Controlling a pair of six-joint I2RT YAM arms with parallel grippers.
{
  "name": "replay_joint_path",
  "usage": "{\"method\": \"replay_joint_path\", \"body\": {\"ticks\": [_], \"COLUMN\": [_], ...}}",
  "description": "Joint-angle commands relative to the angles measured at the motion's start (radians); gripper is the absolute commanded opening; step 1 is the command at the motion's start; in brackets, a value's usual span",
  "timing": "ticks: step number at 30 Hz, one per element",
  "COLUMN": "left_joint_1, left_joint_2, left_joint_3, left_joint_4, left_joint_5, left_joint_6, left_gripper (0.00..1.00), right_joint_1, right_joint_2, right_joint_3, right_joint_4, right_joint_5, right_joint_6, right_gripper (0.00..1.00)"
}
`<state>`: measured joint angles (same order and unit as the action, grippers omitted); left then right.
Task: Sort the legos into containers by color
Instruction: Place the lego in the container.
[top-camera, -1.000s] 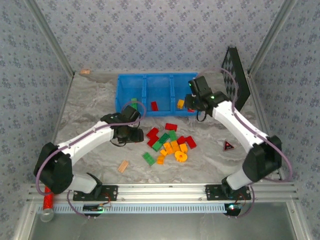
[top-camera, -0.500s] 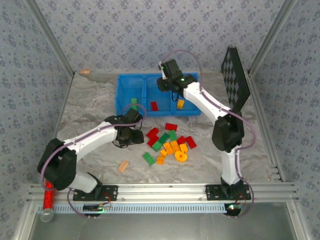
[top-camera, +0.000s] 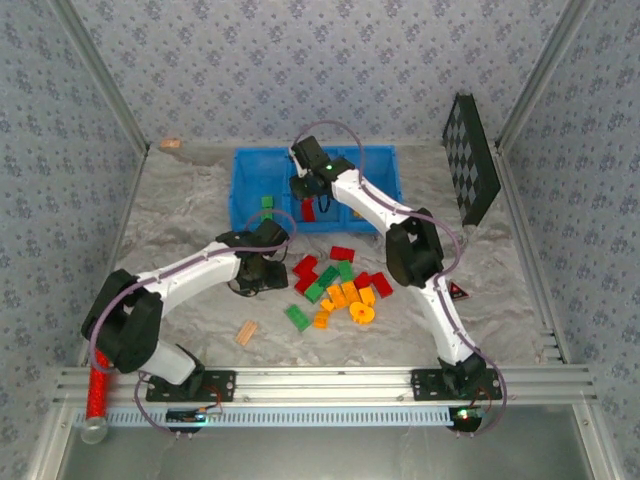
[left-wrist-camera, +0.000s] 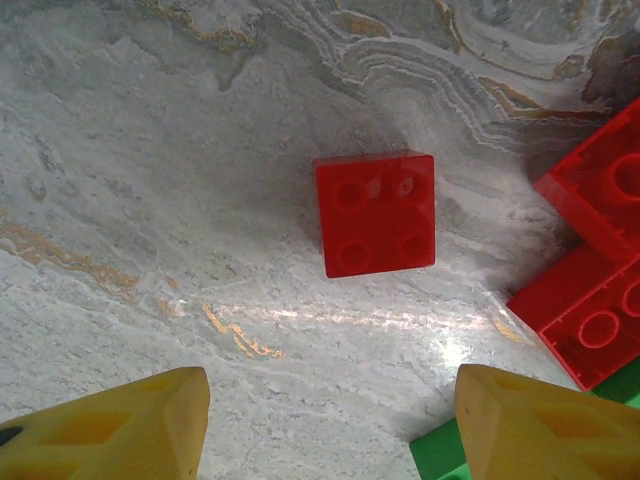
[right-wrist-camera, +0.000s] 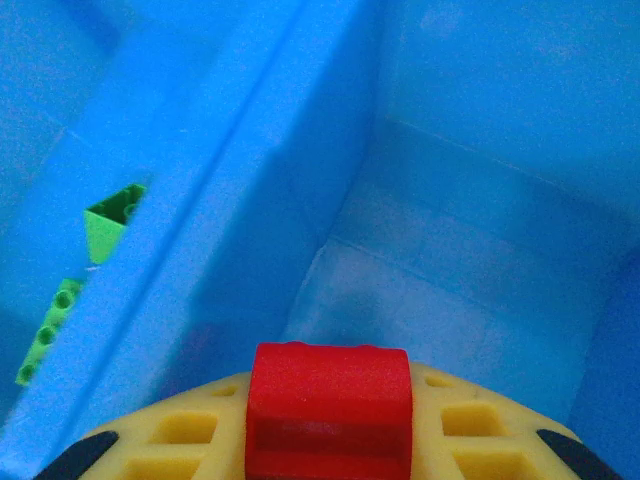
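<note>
I will next move my left gripper down and outward to the square red lego, which has empty table on both sides, and then close across it.
The blue bin (top-camera: 245, 185) stands at the back with three containers side by side. My right gripper (top-camera: 304, 192) hangs over the middle one, shut on a red lego (right-wrist-camera: 328, 405) between its yellow fingers (right-wrist-camera: 470, 430). Another red lego (top-camera: 308, 211) lies in that compartment, and green legos (right-wrist-camera: 110, 220) lie in the left one. My left gripper (top-camera: 255, 274) hovers open and empty low over the table. A square red lego (left-wrist-camera: 375, 212) lies ahead of its fingertips (left-wrist-camera: 120, 420). The pile of red, green and orange legos (top-camera: 340, 285) is spread just right of it.
A tan wooden block (top-camera: 246, 333) lies near the front left. A red glittery cylinder (top-camera: 96, 395) rests on the rail at bottom left. A checkered board (top-camera: 472, 160) leans at the back right, and a small red triangle (top-camera: 457, 292) lies below it.
My right arm has swung left from the bin's right compartment to above the middle one, still holding the red lego. The left gripper has sunk a little toward the table.
</note>
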<state>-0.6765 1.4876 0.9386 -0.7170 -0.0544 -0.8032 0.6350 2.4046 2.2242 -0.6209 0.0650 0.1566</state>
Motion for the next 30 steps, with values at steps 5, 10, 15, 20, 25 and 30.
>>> {"method": "replay_joint_path", "body": {"ticks": [5,10,15,20,25,30], "left_joint_1": [-0.004,0.0,0.017,0.034,0.043,0.044], "left_joint_2": [0.028,0.06,0.111,0.158,0.217,0.262], "left_joint_3": [0.035,0.054,0.084,0.111,0.133,0.144], "left_joint_4": [-0.015,0.002,0.025,0.069,0.094,0.094], "left_joint_5": [-0.04,-0.056,-0.058,-0.055,-0.034,0.003], "left_joint_6": [-0.003,0.016,0.04,0.059,0.076,0.078], "left_gripper": [0.66,0.66,0.66,0.66,0.65,0.62], "right_joint_1": [0.003,0.003,-0.002,-0.002,0.001,0.002], "right_joint_2": [0.061,0.037,-0.017,-0.102,-0.225,-0.358], "right_joint_3": [0.052,0.036,0.025,-0.004,-0.092,-0.206], "right_joint_4": [-0.049,-0.046,-0.043,-0.04,-0.025,-0.033], "right_joint_5": [-0.022,-0.019,-0.014,-0.014,-0.029,-0.002], "right_joint_6": [0.011,0.008,0.002,-0.005,-0.005,-0.003], "right_gripper": [0.38,0.51,0.55,0.55,0.55,0.55]}}
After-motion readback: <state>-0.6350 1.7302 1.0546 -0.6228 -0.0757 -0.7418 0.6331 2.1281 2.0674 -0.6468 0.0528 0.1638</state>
